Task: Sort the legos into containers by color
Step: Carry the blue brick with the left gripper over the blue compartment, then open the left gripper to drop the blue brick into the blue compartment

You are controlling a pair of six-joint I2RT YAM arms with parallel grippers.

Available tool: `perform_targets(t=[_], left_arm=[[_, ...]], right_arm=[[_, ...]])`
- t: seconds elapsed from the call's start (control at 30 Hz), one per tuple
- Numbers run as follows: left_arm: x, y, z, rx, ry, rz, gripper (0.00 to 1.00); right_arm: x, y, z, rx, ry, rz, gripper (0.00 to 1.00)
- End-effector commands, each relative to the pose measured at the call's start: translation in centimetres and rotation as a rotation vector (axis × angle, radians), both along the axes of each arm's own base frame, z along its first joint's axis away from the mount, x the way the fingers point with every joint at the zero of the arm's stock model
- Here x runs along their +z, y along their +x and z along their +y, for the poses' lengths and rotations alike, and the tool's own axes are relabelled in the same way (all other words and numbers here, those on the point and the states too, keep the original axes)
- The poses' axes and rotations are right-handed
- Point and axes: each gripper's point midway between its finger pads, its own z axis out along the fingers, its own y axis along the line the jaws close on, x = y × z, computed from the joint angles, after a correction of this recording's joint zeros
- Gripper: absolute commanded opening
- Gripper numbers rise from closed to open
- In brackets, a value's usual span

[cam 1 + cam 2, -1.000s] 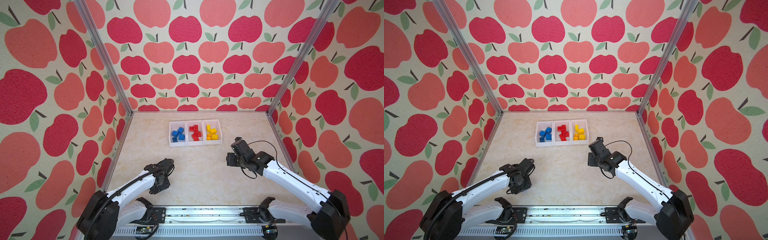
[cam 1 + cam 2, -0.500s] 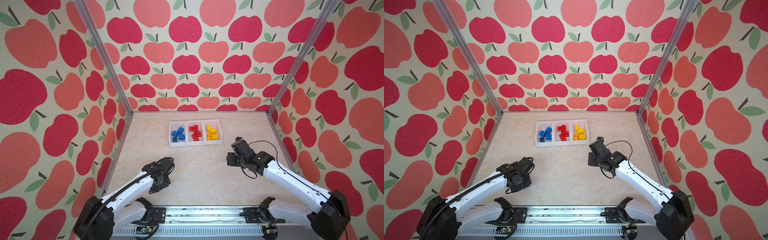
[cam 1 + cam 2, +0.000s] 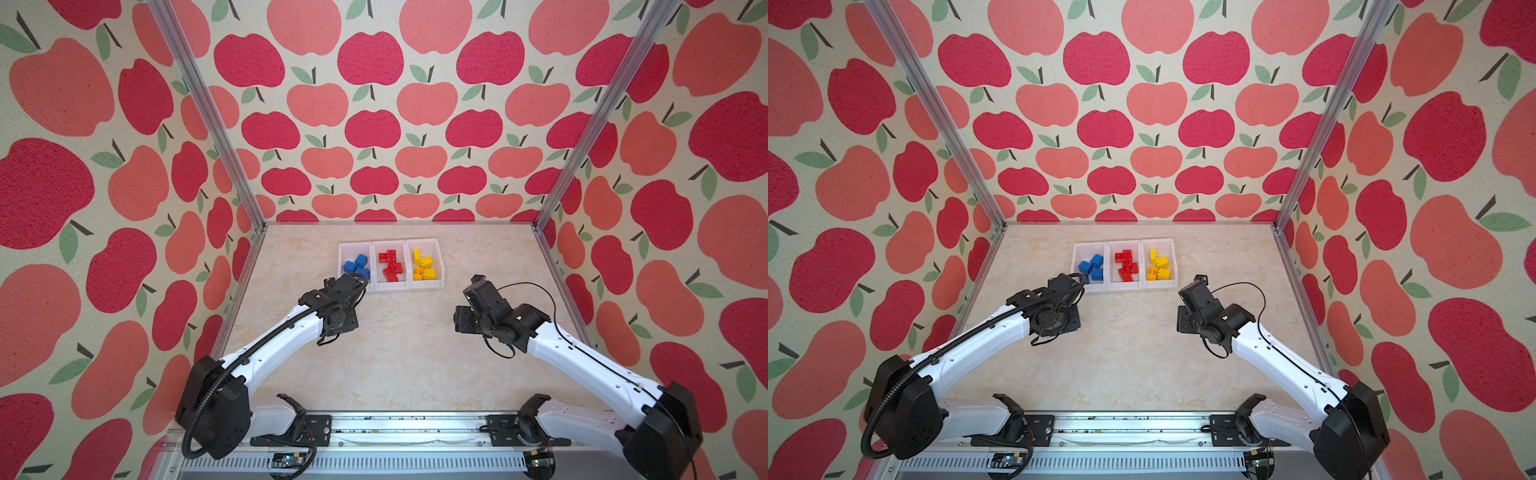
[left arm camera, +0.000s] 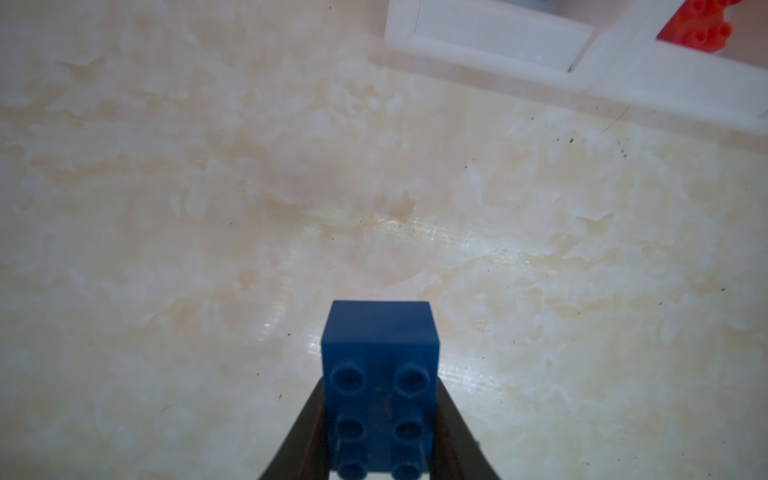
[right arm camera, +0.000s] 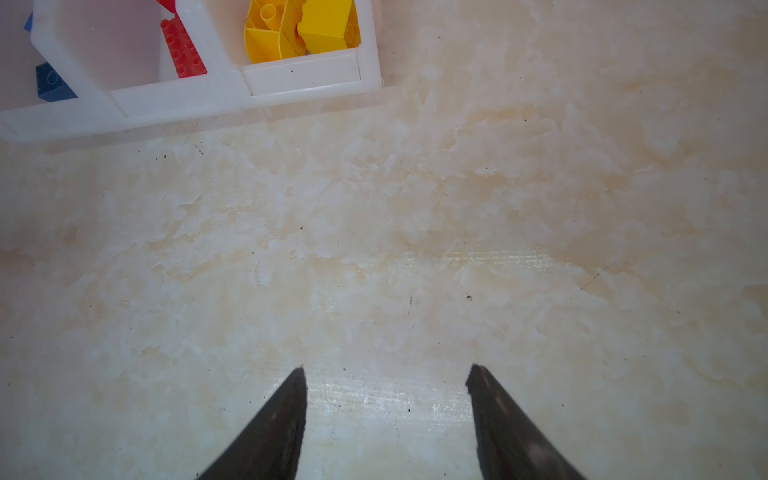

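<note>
The robot's left gripper will next carry the blue lego outward over the container of blue legos and let go of it there, because that container already holds only blue ones.
My left gripper [image 4: 380, 386] is shut on a blue lego [image 4: 380, 353], studs facing the camera, held well above the table. In both top views the left gripper [image 3: 351, 284] hangs at the near edge of the containers [image 3: 390, 286], by the left one. These three joined white bins hold blue legos [image 3: 356, 264], red legos [image 3: 390, 266] and yellow legos [image 3: 424, 268], one colour each. My right gripper [image 5: 386, 368] is open and empty over bare table, right of the bins [image 5: 291, 79].
Apple-patterned walls with metal corner posts [image 3: 208, 112] close in the marble-look table [image 3: 407, 353] on three sides. The arm bases and rail [image 3: 395, 432] run along the near edge.
My left arm has carried the blue lego away from the near left of the table, up to the bins. The right arm has not moved.
</note>
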Motion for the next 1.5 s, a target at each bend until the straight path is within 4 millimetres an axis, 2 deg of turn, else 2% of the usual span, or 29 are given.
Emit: perform_targets(t=[0.0,0.2,0.33,0.47,0.67,0.97,1.03,1.13,1.2,1.47], left_arm=[[2.0,4.5,-1.5,-0.105,0.018,-0.094,0.26],[3.1,10.5,-3.6,-0.190,0.016,-0.129,0.26],[3.2,13.8,-4.6,-0.219,-0.006,-0.145,0.26],[2.1,16.4,-4.7,-0.235,-0.018,-0.125,0.26],[0.0,18.9,-4.6,-0.259,-0.007,-0.089,0.26],[-1.8,20.9,-4.3,-0.258,0.009,-0.061,0.27],[-1.9,21.0,-4.2,-0.254,0.015,-0.060,0.33],[-1.6,21.2,-4.1,-0.245,0.021,-0.070,0.50],[-1.3,21.2,-4.0,-0.243,0.031,-0.082,0.58],[-0.3,21.0,-3.9,-0.237,0.038,-0.108,0.64]], right_arm=[[0.3,-0.1,-0.4,-0.015,0.011,-0.009,0.64],[0.2,-0.2,-0.5,-0.020,0.017,-0.009,0.64],[0.2,-0.3,-0.6,-0.024,0.017,-0.009,0.64],[0.3,-0.4,-0.8,-0.027,0.014,-0.012,0.64],[0.3,-0.5,-1.0,-0.029,0.015,-0.014,0.64],[0.2,-0.7,-1.2,-0.034,0.011,-0.010,0.64],[0.2,-0.7,-1.2,-0.034,0.010,-0.009,0.64],[0.2,-0.6,-1.2,-0.036,0.013,-0.010,0.65],[0.1,-0.7,-1.2,-0.034,0.013,-0.008,0.64],[0.1,-0.6,-1.0,-0.032,0.015,-0.004,0.65]])
